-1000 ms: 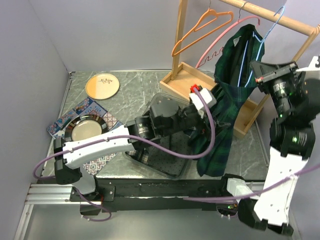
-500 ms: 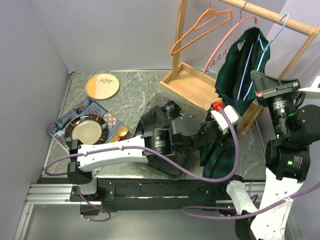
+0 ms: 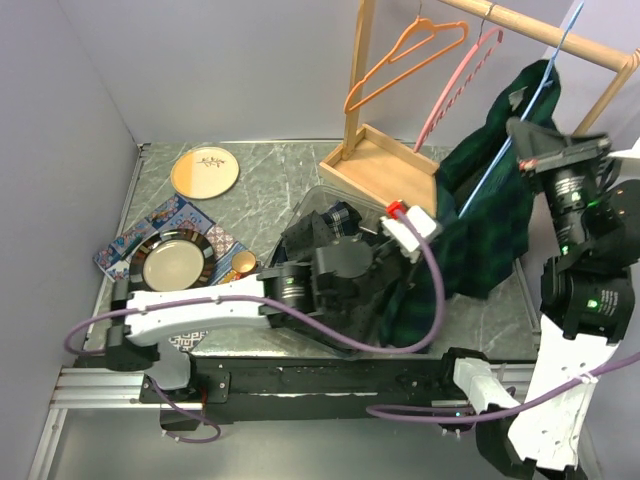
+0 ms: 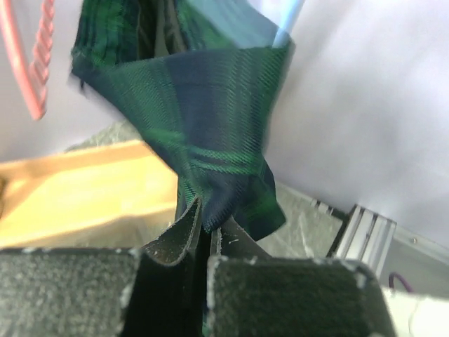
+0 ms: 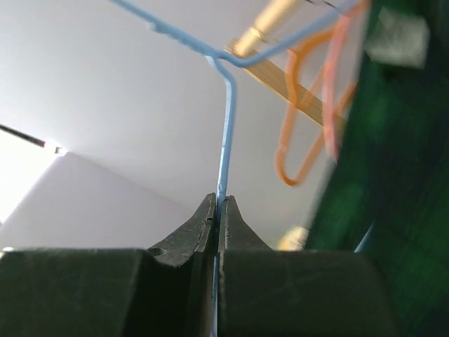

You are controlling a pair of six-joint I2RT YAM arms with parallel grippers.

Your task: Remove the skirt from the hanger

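Note:
The left gripper pulls the skirt (image 3: 492, 215) off the hanger next, to the left in the top view, then down. It then releases it over the clear bin (image 3: 312, 234), since clothes lie there.
The skirt (image 3: 492, 215) is dark green and navy plaid and hangs on a thin blue hanger (image 3: 522, 128) held off the rack's rod by my right gripper. My left gripper (image 3: 408, 268) is shut on the skirt's lower hem. In the left wrist view the cloth (image 4: 203, 133) runs up from the closed left gripper (image 4: 205, 226) to the blue wire (image 4: 287, 20). My right gripper (image 3: 518, 135) is shut on the hanger. The right wrist view shows the blue hanger (image 5: 226, 126) pinched in the right gripper (image 5: 218, 205), with the skirt (image 5: 400, 175) to its right.
The wooden rack (image 3: 385, 165) stands at the back right, its rod (image 3: 560, 35) carrying an orange hanger (image 3: 400, 55) and a pink hanger (image 3: 455, 85). A clear plastic bin (image 3: 325, 205) lies under my left arm. Two plates (image 3: 204, 171) (image 3: 175, 262) are on the left.
My left gripper has shut on the skirt's hem and drawn it leftward. The right arm has swung the blue hanger and skirt to the right, stretching the cloth between both grippers.

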